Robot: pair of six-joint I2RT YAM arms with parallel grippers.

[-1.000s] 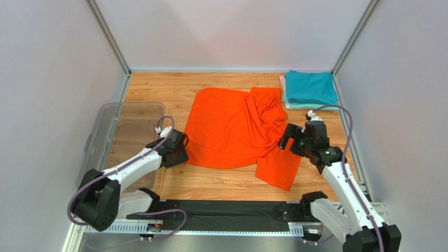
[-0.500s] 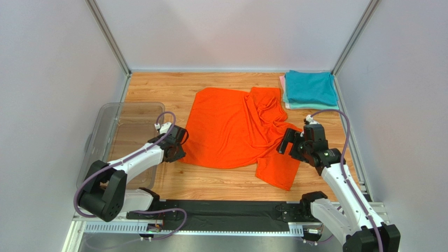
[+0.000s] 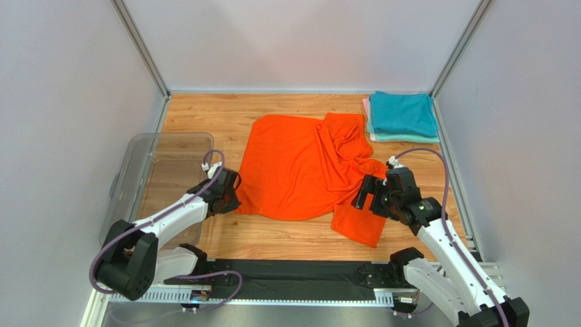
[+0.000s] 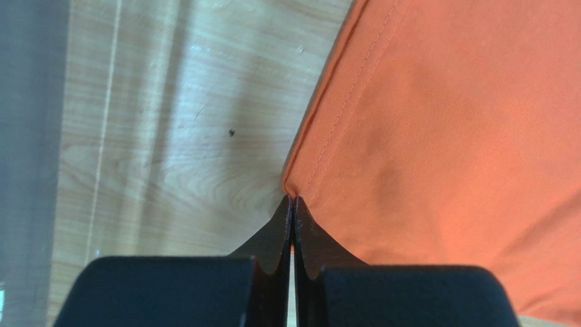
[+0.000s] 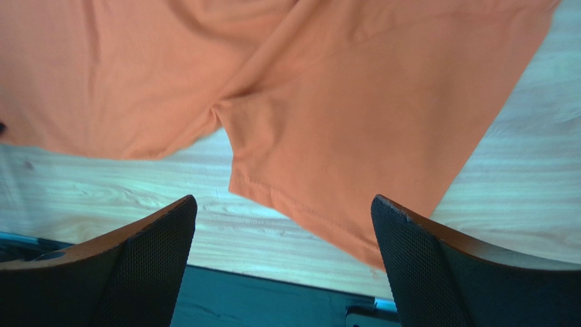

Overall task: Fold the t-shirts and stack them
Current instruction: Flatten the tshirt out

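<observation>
I should move my right gripper back and down to the sleeve's near hem corner (image 3: 373, 244) (image 5: 371, 257), because my left gripper is pinching another corner.
The bright orange t-shirt (image 3: 300, 167) lies spread and rumpled on the wooden table, with one sleeve (image 3: 361, 221) pointing toward the near edge. My left gripper (image 3: 235, 201) sits at the shirt's near left corner. In the left wrist view, my left gripper (image 4: 292, 199) has its jaws pressed together, pinching that hemmed corner (image 4: 303, 180). My right gripper (image 3: 363, 197) hovers open over the sleeve. From the right wrist, the sleeve hem (image 5: 307, 211) shows between the wide-apart fingers of my right gripper (image 5: 283, 201). A folded teal t-shirt (image 3: 402, 112) tops a stack at the back right, with mint green (image 3: 395, 137) and pale pink (image 3: 366, 109) edges showing under it.
A clear plastic tub (image 3: 133, 160) stands along the left side, just left of my left arm. A black strip (image 3: 293, 272) runs along the near edge between the arm bases. Metal posts and grey walls close in the table on three sides.
My left gripper has shut on the shirt's near left corner. My right gripper has moved left and toward the near edge, over the sleeve, and stays open.
</observation>
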